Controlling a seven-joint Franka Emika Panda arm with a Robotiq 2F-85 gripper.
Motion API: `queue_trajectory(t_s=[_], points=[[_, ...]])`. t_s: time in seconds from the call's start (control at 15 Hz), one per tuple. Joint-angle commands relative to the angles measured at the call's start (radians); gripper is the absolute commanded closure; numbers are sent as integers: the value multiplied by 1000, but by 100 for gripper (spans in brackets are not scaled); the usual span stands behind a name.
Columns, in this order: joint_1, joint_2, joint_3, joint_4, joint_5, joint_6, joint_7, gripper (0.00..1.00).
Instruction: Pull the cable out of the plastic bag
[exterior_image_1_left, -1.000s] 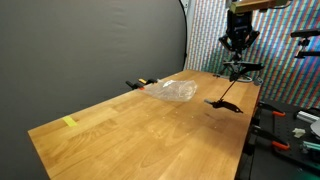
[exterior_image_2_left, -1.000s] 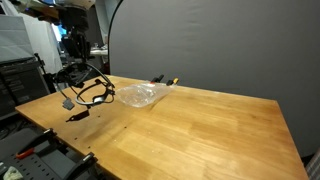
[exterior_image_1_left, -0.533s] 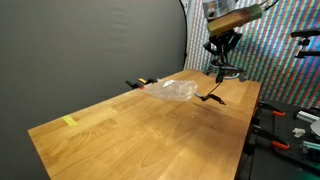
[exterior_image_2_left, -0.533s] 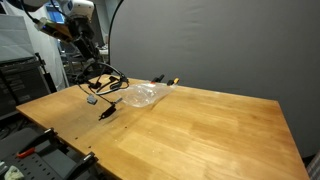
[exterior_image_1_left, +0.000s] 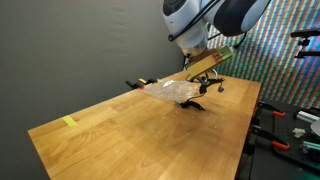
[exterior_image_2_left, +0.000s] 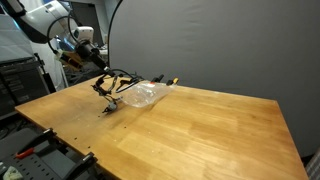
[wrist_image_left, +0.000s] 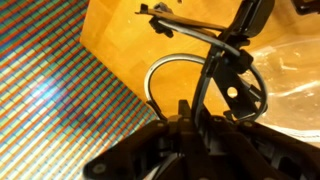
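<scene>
My gripper moves outward and down toward the plastic bag's near end (exterior_image_2_left: 132, 97) next, below and outward of it, and releases the cable, already outside the bag.
A clear plastic bag (exterior_image_1_left: 168, 92) lies crumpled on the wooden table (exterior_image_1_left: 120, 130); it also shows in an exterior view (exterior_image_2_left: 142, 95) and at the right of the wrist view (wrist_image_left: 292, 80). My gripper (exterior_image_1_left: 207, 82) is shut on a black coiled cable (exterior_image_1_left: 197, 100) and holds it just beside the bag, outside it. In an exterior view the gripper (exterior_image_2_left: 100, 73) hangs the cable (exterior_image_2_left: 115, 88) with its lower end near the table top. In the wrist view the cable's loops (wrist_image_left: 205, 65) hang below my jaws (wrist_image_left: 195, 108).
An orange and black clamp (exterior_image_1_left: 140, 83) grips the table's far edge behind the bag, also seen in an exterior view (exterior_image_2_left: 165, 80). A strip of yellow tape (exterior_image_1_left: 69, 122) lies near a table corner. Tools (exterior_image_1_left: 300, 145) lie beyond the table's side.
My gripper has carried the cable from the table's edge in towards the bag and lower. The cable now hangs right next to the bag. The bag has not moved.
</scene>
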Motion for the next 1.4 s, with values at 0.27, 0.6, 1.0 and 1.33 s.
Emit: queue_trajectory(t_s=[0.27,0.6,1.0,1.33], points=[[173,246,-171,179,-441,-56,76,98],[145,296,-160,225,-421,-27,50,65],[130,230,-137,216,-336,17,8,24],[113,108,-119,211,-166,60,-128,0]])
